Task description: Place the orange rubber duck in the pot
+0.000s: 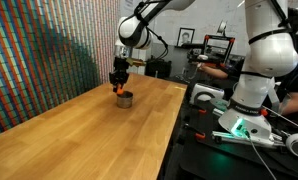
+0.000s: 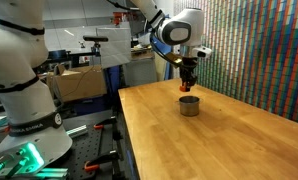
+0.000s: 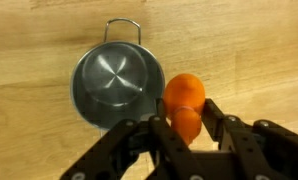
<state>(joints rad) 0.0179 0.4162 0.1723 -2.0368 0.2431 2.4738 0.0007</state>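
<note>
I will next move my gripper to the left in the wrist view, over the pot's opening (image 3: 117, 76), before I let go, because the duck (image 3: 185, 98) is still hanging at the pot's rim.
My gripper (image 3: 185, 112) is shut on the orange rubber duck (image 3: 185, 98), which sits between the black fingers. In the wrist view the shiny metal pot (image 3: 114, 85) lies open and empty just left of the duck, with a wire handle at its far rim. In both exterior views the gripper (image 1: 120, 84) (image 2: 188, 82) hangs just above the pot (image 1: 124, 99) (image 2: 190, 105) with the duck (image 1: 121, 89) (image 2: 187, 88) held at its tips, on the wooden table (image 1: 79, 140) (image 2: 219, 140).
A colourful patterned wall (image 1: 39, 60) (image 2: 259, 50) runs along one side of the table. The robot's white base (image 1: 244, 123) (image 2: 24, 90) and a black bench with cables stand at the other side. Shelves and clutter are behind.
</note>
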